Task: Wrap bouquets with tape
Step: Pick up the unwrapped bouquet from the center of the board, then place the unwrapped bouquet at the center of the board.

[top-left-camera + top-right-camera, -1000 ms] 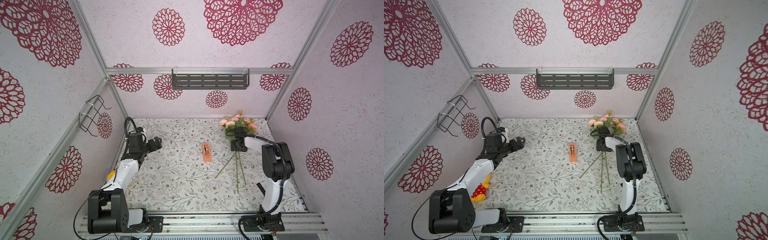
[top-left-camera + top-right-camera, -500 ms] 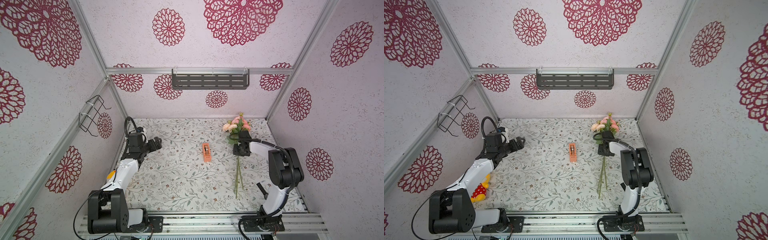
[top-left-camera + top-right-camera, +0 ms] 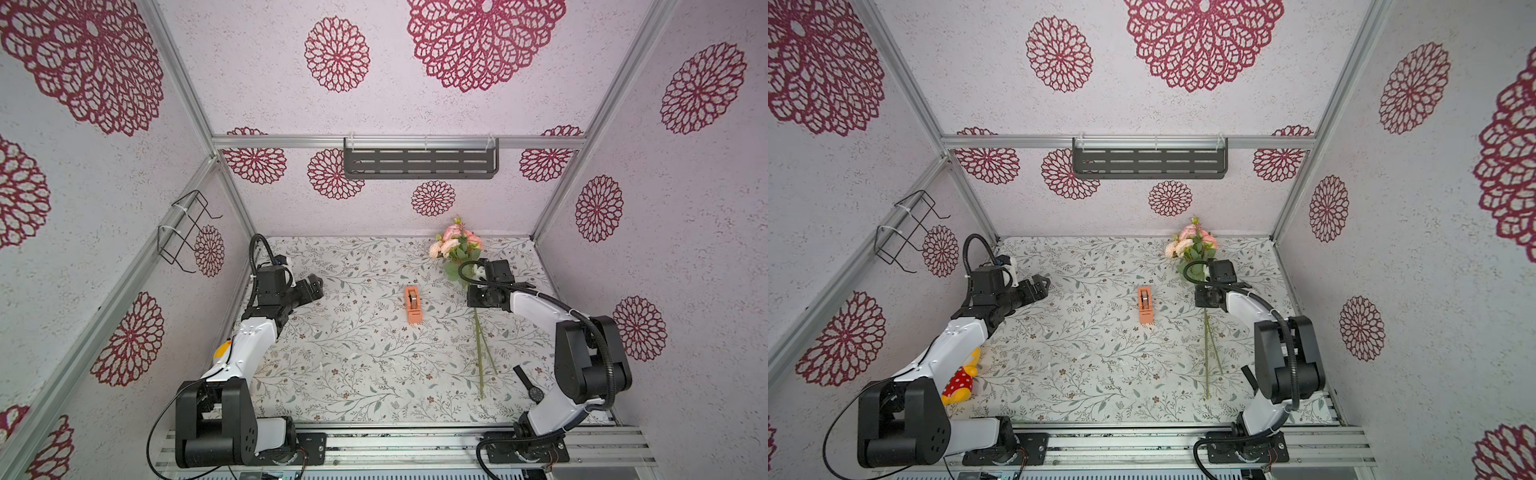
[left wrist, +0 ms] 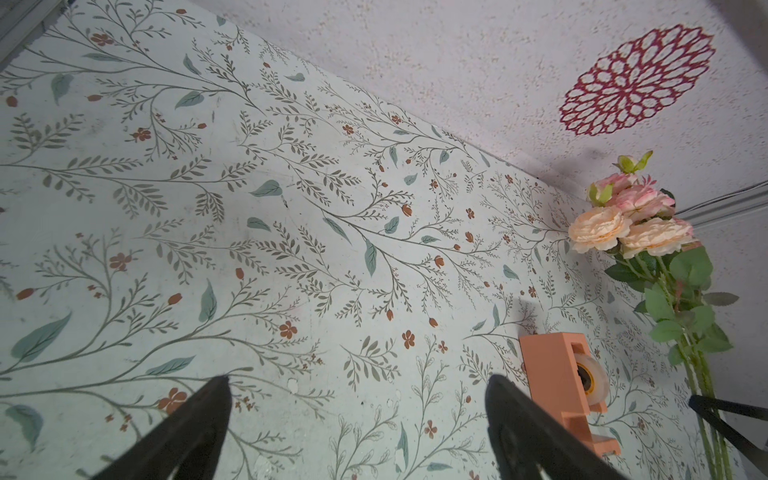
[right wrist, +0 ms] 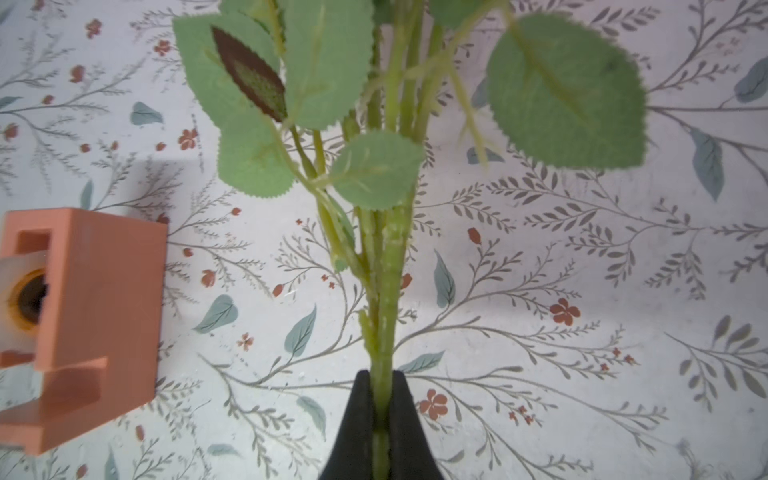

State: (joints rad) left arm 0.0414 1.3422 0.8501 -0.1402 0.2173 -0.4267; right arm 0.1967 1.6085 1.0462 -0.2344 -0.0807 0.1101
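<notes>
I need to swing my right gripper back next, turning the blooms toward my left gripper, then lower the stems and release them, since the clear tabletop before the dispenser (image 3: 412,304) is back and below.
The bouquet is held up above the back right of the table in both top views, pink and peach blooms (image 3: 1191,244) toward the back wall and stems (image 3: 480,353) running to the front. My right gripper (image 3: 474,300) is shut on the gathered green stems (image 5: 384,291) just below the leaves. In the right wrist view the gripper (image 5: 381,376) pinches them tightly. The tape sits in its orange dispenser (image 3: 412,304) mid-table, left of the stems, also in the wrist views (image 4: 557,382) (image 5: 95,299). My left gripper (image 3: 318,284) (image 4: 359,380) hovers open and empty at the back left.
A black wristwatch (image 3: 528,382) lies by the right arm's base. A yellow and red plush toy (image 3: 961,380) sits under the left arm. A dark shelf (image 3: 419,163) hangs on the back wall and a wire basket (image 3: 185,232) on the left wall.
My right gripper has closed on the stems. The splayed stems have been drawn together into one straight bundle and shifted slightly right. The left arm has not moved.
</notes>
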